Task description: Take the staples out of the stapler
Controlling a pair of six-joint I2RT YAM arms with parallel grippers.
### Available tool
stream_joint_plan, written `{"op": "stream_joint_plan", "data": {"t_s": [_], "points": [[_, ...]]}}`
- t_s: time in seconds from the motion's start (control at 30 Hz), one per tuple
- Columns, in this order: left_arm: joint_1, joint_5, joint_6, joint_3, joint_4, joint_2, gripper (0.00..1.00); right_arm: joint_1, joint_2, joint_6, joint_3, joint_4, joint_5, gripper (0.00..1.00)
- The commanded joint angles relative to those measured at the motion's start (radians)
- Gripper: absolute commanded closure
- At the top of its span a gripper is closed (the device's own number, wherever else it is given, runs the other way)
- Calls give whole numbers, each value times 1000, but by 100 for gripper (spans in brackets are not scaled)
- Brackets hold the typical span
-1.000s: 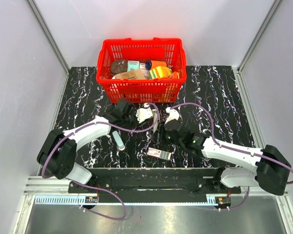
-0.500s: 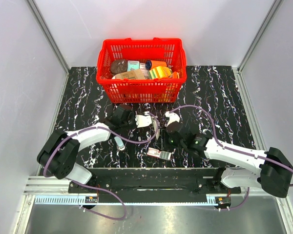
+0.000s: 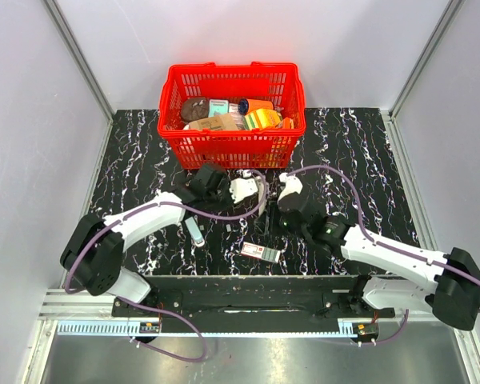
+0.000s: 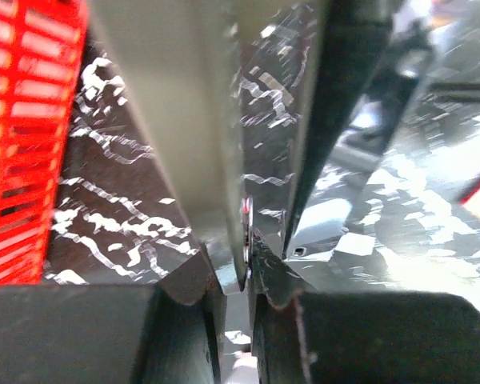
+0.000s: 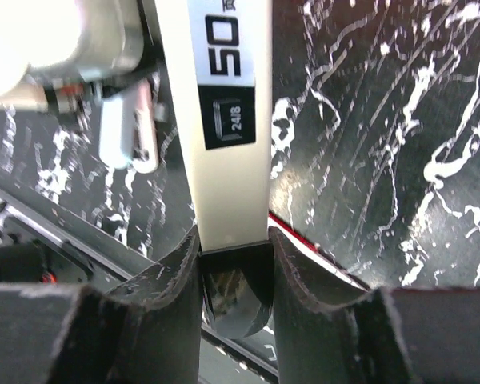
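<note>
The marble tabletop is bare farther up and to the right in the top view, so I need to move my right gripper there, lower it and release the stapler's white bar.
My right gripper [image 5: 234,240] is shut on a white-and-black stapler [image 5: 224,120] printed "50" and "24/8", gripping it where the white bar meets its black end. My left gripper [image 4: 248,272] is shut on a thin cream-white plate [image 4: 184,120] of the same stapler, with a black part beside it. In the top view the two grippers, left [image 3: 254,194] and right [image 3: 274,210], meet mid-table over this dark stapler [image 3: 262,216]. A small light-blue stapler [image 3: 194,232] lies on the table to the left, apart from both grippers.
A red basket [image 3: 232,144] full of goods stands at the back, close behind the grippers; its mesh shows in the left wrist view [image 4: 24,120]. A small flat white-and-red box [image 3: 262,252] lies near the front edge. The table is black marble-patterned [image 3: 360,152].
Both grippers have shifted slightly right and toward the basket with the white-and-black stapler between them. The light-blue stapler and the box have not moved.
</note>
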Motion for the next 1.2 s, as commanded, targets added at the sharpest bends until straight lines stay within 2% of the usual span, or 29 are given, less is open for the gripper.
{"op": "stream_joint_plan", "data": {"t_s": [0.0,0.07,0.13,0.27,0.4,0.5,0.73,1.0,1.17], "points": [[-51,245,-216,112,-190,-85,88,-22,-32,65,83,91,178,100],[-54,321,-250,128,-233,-79,78,-36,-16,71,93,108,204,100],[-54,333,-253,134,-261,-73,75,-65,13,69,116,87,206,100],[-51,297,-241,129,-271,-64,73,-146,21,45,120,36,215,100],[-48,333,-273,206,-352,-19,68,-267,4,-12,97,38,197,100],[-45,292,-265,224,-376,-15,65,-307,3,-55,101,27,209,100],[38,182,-256,232,-432,-42,64,-369,156,-125,162,-5,259,100],[167,14,-137,62,-385,-143,59,-393,375,-182,259,13,365,100],[228,-7,-67,-20,-327,-151,52,-422,455,-178,288,18,364,100]]}}
